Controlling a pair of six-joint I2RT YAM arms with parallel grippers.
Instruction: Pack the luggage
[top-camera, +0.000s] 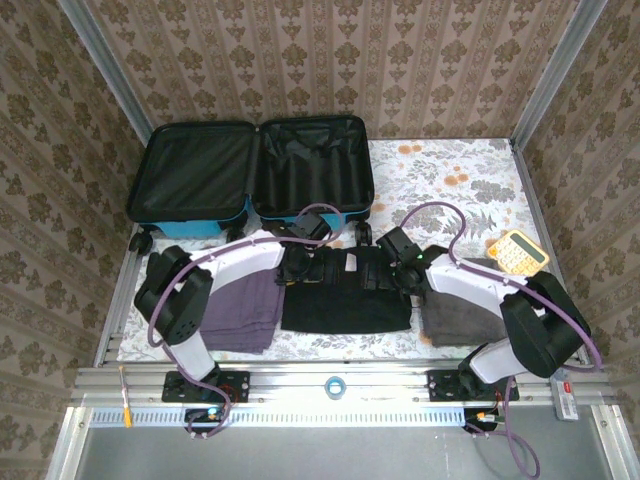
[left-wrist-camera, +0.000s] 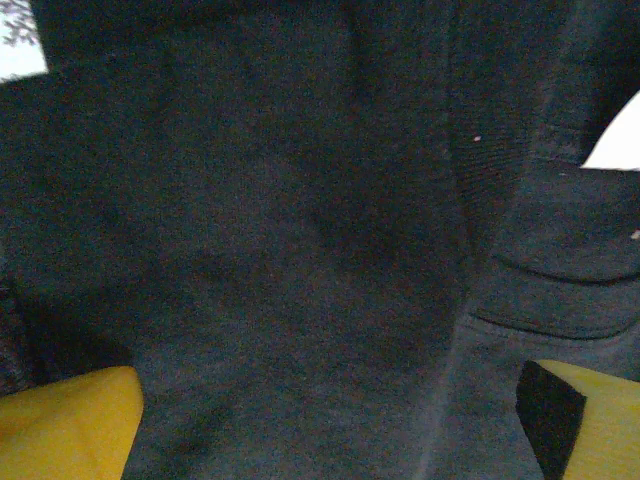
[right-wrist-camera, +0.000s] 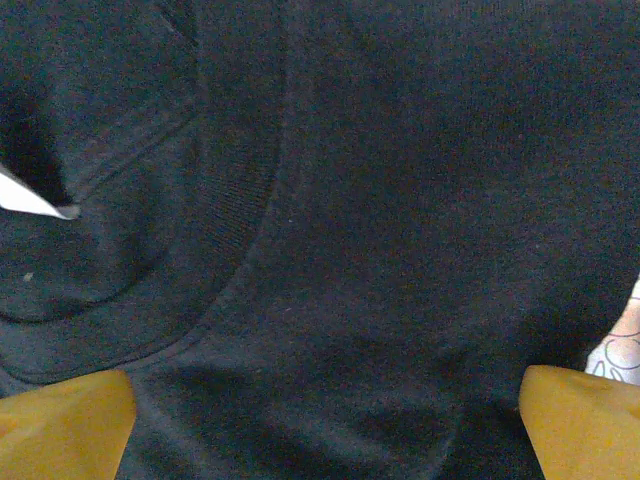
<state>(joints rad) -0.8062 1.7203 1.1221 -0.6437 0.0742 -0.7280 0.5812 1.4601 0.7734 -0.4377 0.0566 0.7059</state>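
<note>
I will lower my right gripper and close it on the garment, because the black garment's shoulder beside the neckline is below that gripper, between its open fingers.
The luggage (top-camera: 200, 222), a turquoise hard-shell case, lies open at the back left with both black-lined halves facing up. A folded black garment (top-camera: 345, 305) lies in front of it at the table's middle. My left gripper (top-camera: 298, 268) hangs over the garment's far left edge and my right gripper (top-camera: 392, 272) over its far right edge. In the left wrist view my left gripper (left-wrist-camera: 330, 420) is open, its yellow fingertips (left-wrist-camera: 65, 425) wide apart just above the black cloth (left-wrist-camera: 300, 220). My right gripper (right-wrist-camera: 325, 420) is open the same way, its fingertips (right-wrist-camera: 585, 420) over the garment's right shoulder, beside the neckline (right-wrist-camera: 250, 230).
A folded purple-grey cloth (top-camera: 240, 310) lies left of the black garment and a folded grey cloth (top-camera: 460, 320) right of it. A yellow calculator (top-camera: 518, 250) sits at the right edge. The floral tablecloth (top-camera: 450, 170) is bare at the back right. Patterned walls close in three sides.
</note>
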